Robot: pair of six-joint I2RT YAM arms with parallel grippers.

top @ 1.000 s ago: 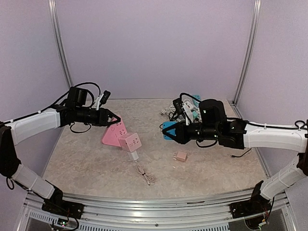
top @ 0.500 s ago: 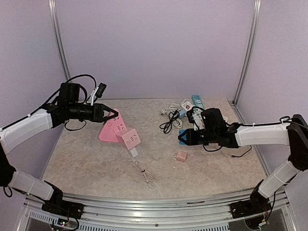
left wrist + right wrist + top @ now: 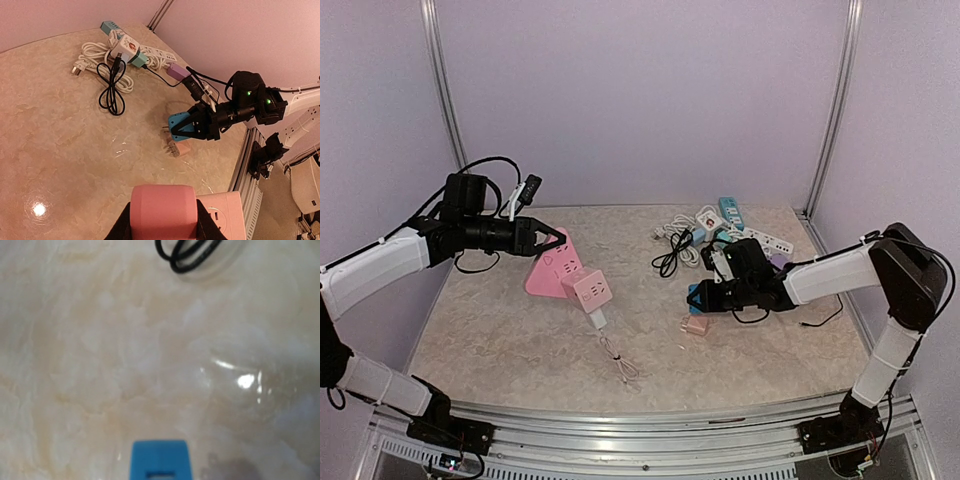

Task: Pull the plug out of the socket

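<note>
The bare tabletop by the pink plug is just below my fingertips. My right gripper should next go down slightly and let go of the blue plug there.
My left gripper (image 3: 548,241) is shut on the top of the pink socket block (image 3: 556,266), which shows between its dark fingers (image 3: 122,228) in the left wrist view. A second pink cube (image 3: 592,292) sits against the block, with a white plug (image 3: 598,321) and its cable (image 3: 621,361) coming out of its near side. My right gripper (image 3: 698,297) is shut on a blue plug (image 3: 160,460), held low over the table and apart from the socket. A small pink plug (image 3: 696,325) lies loose just below it.
A heap of power strips and white cables (image 3: 725,228) lies at the back right, with a coiled black cable (image 3: 670,256) in front of it. Metal uprights stand at both back corners. A metal rail (image 3: 640,420) runs along the near edge.
My right arm has drawn back to the right and sunk towards the table with the blue plug. The left gripper and the pink socket rose slightly, then stayed still.
</note>
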